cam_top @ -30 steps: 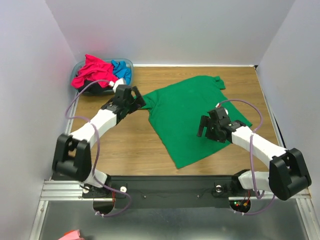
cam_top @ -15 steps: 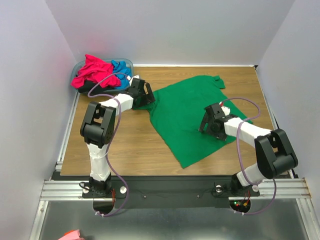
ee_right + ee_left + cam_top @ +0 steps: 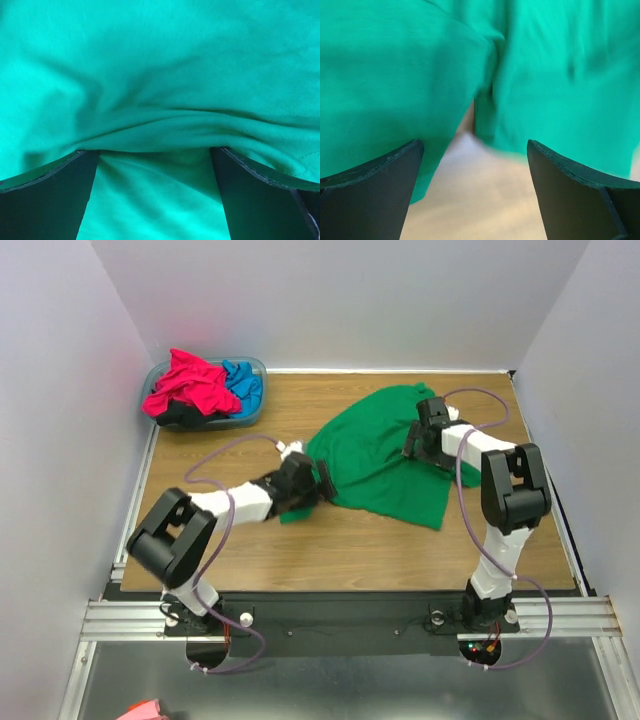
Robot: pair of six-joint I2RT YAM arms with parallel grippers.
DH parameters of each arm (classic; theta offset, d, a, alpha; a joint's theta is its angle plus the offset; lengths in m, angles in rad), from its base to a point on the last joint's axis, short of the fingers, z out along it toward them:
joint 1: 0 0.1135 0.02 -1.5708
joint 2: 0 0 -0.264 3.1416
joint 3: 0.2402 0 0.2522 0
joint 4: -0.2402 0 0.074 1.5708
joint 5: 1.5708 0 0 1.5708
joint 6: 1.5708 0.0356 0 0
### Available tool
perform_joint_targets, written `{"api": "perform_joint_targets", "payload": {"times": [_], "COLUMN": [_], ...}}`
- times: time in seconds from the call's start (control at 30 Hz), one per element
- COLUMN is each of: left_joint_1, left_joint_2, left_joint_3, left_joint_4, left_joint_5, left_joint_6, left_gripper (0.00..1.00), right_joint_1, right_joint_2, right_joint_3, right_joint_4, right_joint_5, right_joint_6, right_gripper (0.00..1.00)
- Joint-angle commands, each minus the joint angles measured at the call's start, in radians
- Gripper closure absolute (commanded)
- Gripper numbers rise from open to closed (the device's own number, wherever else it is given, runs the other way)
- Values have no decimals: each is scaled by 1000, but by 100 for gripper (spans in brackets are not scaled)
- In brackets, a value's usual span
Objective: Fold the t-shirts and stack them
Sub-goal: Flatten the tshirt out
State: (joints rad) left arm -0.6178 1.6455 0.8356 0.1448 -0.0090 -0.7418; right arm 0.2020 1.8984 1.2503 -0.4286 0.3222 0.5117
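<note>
The near end of the green sleeve is below and back of my left gripper, so that gripper will move back and down to close on it.
The bright green t-shirt lies bunched and creased right of the table's middle. My left gripper is low at the shirt's near left edge. In the left wrist view its jaws stand wide open with bare wood between them and green cloth just ahead. My right gripper rests on the shirt's far part. In the right wrist view its jaws are wide open, with a fold of green cloth lying across the fingertips. Pink, blue and black shirts sit in the basin.
The translucent blue basin stands at the far left corner against the walls. White walls close in the table on the left, back and right. A pink object lies below the table's near edge, bottom left.
The green shirt was spread flat; it is now gathered roughly in place. My left gripper moved from the far left sleeve to the near left edge. My right gripper moved farther back.
</note>
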Motion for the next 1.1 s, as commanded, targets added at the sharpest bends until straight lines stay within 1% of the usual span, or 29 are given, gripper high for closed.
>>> {"api": "perform_joint_targets", "payload": {"times": [0.0, 0.03, 0.1, 0.17, 0.2, 0.23, 0.27, 0.3, 0.33, 0.4, 0.43, 0.47, 0.5, 0.53, 0.57, 0.6, 0.7, 0.8, 0.9, 0.97, 1.03, 1.07], "left_joint_1": [-161, -190, -218, -220, -218, -218, -218, -218, -218, -218, -217, -217, -218, -218, -220, -220, -230, -266, -287, -298, -321, -329], "left_joint_2": [-130, -154, -209, -230, -242, -245, -250, -257, -279, -320, -334, -369, -387, -409, -429, -464, -503, -469, -385, -349, -310, -297], "left_joint_3": [-145, -139, -118, -58, -5, 20, 39, 48, 46, 16, 2, -38, -38, -88, -116, -168, -245, -254, -221, -204, -178, -171], "left_joint_4": [-122, -125, -129, -226, -273, -369, -410, -437, -489, -533, -559, -562, -559, -539, -524, -516, -466, -442, -438, -436, -438, -445], "left_joint_5": [26, 17, -41, -103, -179, -215, -244, -267, -304, -334, -330, -307, -286, -260, -235, -192, -146, -140, -137, -129, -126, -125], "left_joint_6": [-234, -267, -249, -248, -248, -248, -249, -249, -260, -292, -300, -307, -314, -323, -332, -341, -390, -413, -412, -413, -412, -419], "left_gripper": [2, 2, 2, 2, 2, 2, 2, 2, 2, 2, 2, 2, 2, 2, 2, 2, 2, 2, 10, 17, 20, 24], "right_joint_1": [-7, -7, -9, -7, -7, -7, -9, -7, -9, -9, -7, -7, -7, -9, -7, -9, -9, -9, -9, -10, -9, -10], "right_joint_2": [125, 134, 125, 50, 13, -58, -106, -148, -232, -318, -369, -459, -511, -553, -594, -673, -783, -838, -846, -846, -845, -843], "right_joint_3": [129, 167, 182, 179, 169, 158, 144, 123, 77, 9, -73, -118, -158, -248, -287, -329, -439, -486, -494, -496, -496, -497], "right_joint_4": [51, 50, 50, 50, 50, 50, 50, 50, 48, 45, 42, 41, 40, 40, 37, 37, 33, 30, 18, 8, -9, -18], "right_joint_5": [-6, -5, -26, -63, -78, -72, -60, -54, -32, -8, 42, 63, 72, 80, 78, 74, 49, 35, 23, 29, 46, 55], "right_joint_6": [-165, -174, -188, -182, -186, -187, -185, -183, -174, -144, -83, -53, -27, 20, 39, 54, 100, 117, 111, 111, 108, 109], "right_gripper": [0, 0, 0, 0, 0, 0, 0, 0, 0, 0, 0, 0, 0, 0, 0, 0, 0, 0, 0, 0, 0, 0]}}
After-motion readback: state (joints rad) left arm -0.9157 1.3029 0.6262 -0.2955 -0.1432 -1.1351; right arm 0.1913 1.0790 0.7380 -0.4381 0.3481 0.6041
